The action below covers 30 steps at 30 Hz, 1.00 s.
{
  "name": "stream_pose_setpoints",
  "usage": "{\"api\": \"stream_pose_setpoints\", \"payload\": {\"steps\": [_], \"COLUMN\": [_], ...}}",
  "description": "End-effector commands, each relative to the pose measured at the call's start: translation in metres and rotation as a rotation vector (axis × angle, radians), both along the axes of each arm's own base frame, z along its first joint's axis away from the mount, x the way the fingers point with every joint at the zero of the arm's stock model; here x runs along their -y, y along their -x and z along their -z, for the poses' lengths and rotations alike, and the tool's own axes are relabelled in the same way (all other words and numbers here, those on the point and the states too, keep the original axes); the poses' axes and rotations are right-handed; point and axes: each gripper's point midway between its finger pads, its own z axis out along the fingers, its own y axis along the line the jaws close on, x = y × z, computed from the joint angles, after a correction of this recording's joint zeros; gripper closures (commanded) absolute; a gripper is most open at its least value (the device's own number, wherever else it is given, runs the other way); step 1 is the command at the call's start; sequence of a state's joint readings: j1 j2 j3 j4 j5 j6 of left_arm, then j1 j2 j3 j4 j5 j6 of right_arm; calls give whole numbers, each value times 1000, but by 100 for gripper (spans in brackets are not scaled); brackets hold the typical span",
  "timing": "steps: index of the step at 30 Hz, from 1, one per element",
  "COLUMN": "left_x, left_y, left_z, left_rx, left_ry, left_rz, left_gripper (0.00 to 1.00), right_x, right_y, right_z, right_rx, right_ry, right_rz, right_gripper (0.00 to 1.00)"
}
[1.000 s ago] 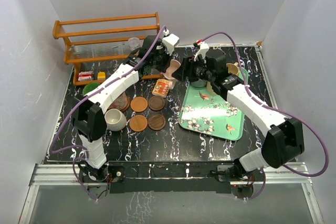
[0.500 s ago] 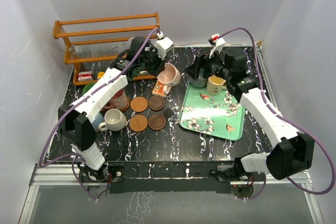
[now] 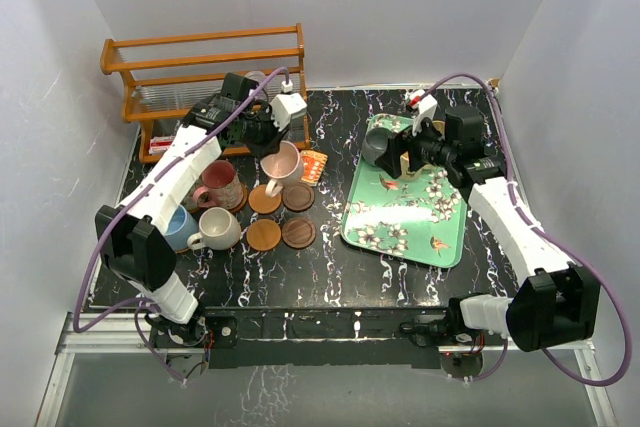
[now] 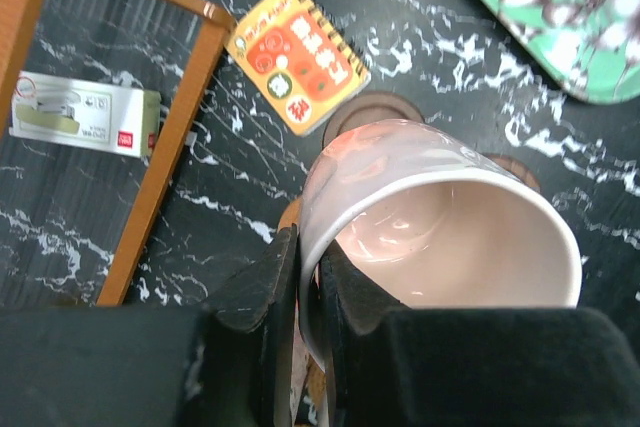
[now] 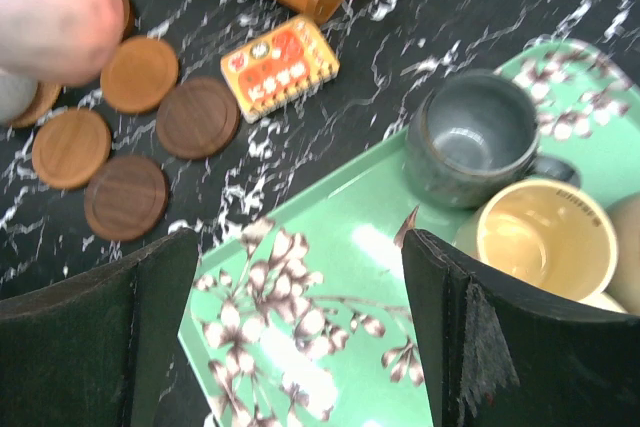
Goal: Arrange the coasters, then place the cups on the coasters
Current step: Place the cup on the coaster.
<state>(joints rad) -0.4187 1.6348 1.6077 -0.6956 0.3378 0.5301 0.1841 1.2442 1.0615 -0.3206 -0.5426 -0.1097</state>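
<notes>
The light far coaster is bare, so the left gripper will next move down and to the left in the top view and release the pink cup onto it.
My left gripper is shut on the wall of the pink cup, one finger inside the rim and one outside. The cup hangs tilted just over the two far coasters; two more coasters lie in front of them. A maroon cup stands on a coaster, with off-white and blue cups beside it. My right gripper is open above the green tray, near the grey cup and yellow cup, holding nothing.
A small orange spiral notepad lies between the coasters and the tray. A wooden rack stands at the back left with small boxes under it. White walls close in the black marbled table.
My left gripper carried the pink cup left and down to the coasters. My right gripper opened wider and drew back from the pink cup, towards the cups on the tray.
</notes>
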Motion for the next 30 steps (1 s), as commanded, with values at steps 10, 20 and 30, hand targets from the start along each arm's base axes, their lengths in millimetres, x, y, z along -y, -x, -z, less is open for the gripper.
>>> {"api": "stream_pose_setpoints", "payload": {"steps": [10,20,30], "left_x": [-18,-22,-34], "left_y": [11,1,-11], "left_z": [19,57,81], "left_rx": [-11,-90,-135], "left_ry": [-159,-207,-216], "left_rz": [291,369,343], "left_gripper": [100,100,100], "right_x": [0,14,12], "right_y": [32,35,35], "right_z": [13,17,28], "right_rx": [53,38,-1], "right_ry": [40,39,31], "right_rz": [-179,-173,-193], "right_gripper": [17,16,14]}}
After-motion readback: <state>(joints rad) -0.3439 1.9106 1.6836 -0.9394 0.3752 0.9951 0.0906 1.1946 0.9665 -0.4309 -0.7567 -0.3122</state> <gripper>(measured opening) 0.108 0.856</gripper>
